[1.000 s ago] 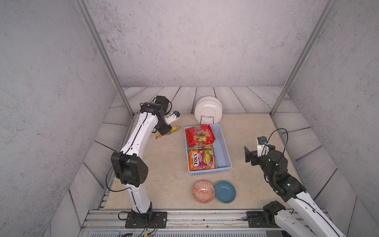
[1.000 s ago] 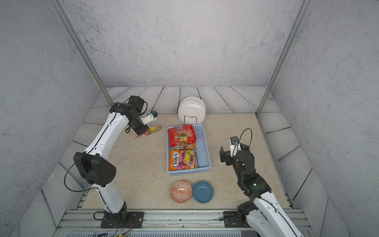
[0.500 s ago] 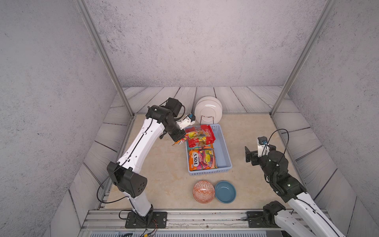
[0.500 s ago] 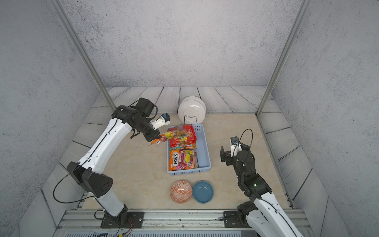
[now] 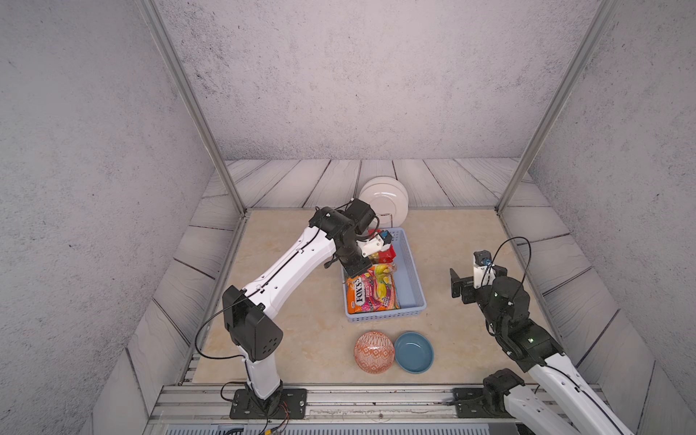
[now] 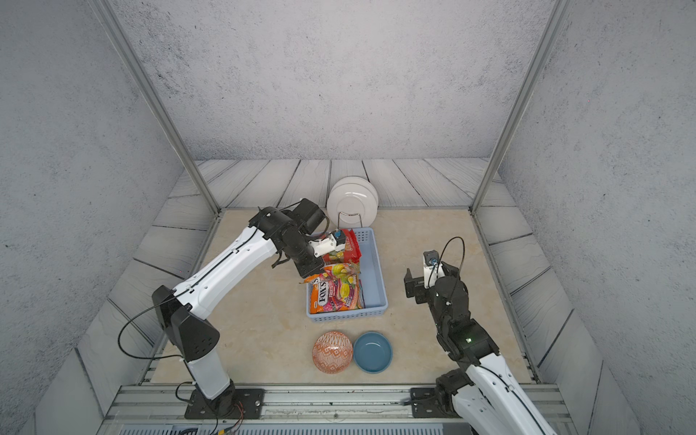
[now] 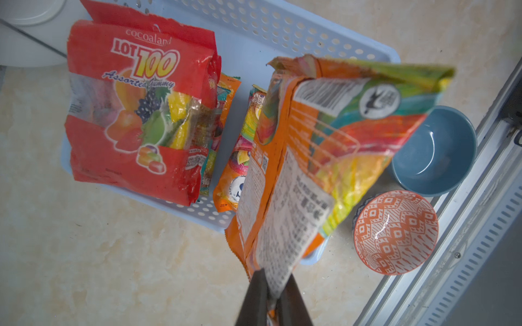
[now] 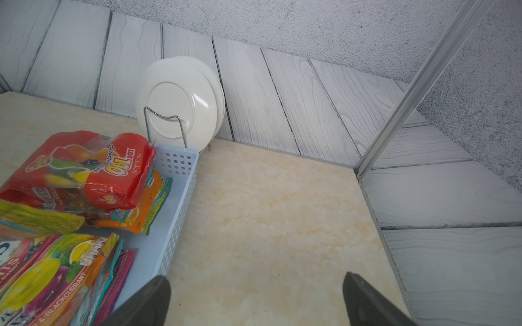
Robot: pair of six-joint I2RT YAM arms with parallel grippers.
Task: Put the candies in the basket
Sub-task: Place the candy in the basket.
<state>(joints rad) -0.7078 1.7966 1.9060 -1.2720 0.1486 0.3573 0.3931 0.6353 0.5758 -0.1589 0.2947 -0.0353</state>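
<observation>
The FOX'S bag (image 7: 239, 172) is below my left gripper and closer to my base. My left gripper next needs to move back and down and let go of its candy bag (image 7: 324, 146) on top of the FOX'S bag.
The light blue basket (image 5: 412, 275) stands mid-table and holds several candies: a red "LOT 100" bag (image 7: 135, 113) at its far end and an orange FOX'S bag (image 5: 371, 295) at its near end. My left gripper (image 7: 275, 279) is shut on one end of an orange and yellow-green candy bag (image 7: 324, 146). That bag hangs over the basket's left side, above the FOX'S bag, in both top views (image 6: 341, 272). My right gripper (image 8: 255, 278) stands open and empty over bare table, right of the basket (image 8: 180, 203).
White plates (image 5: 384, 197) stand in a wire rack just behind the basket. An orange patterned bowl (image 5: 374, 352) and a round blue bowl (image 5: 413, 352) sit in front of it. A metal rail (image 5: 376, 395) runs along the front edge.
My left arm has swung right from the table's left side, carrying the orange and yellow-green bag to above the basket. The right arm has not moved.
</observation>
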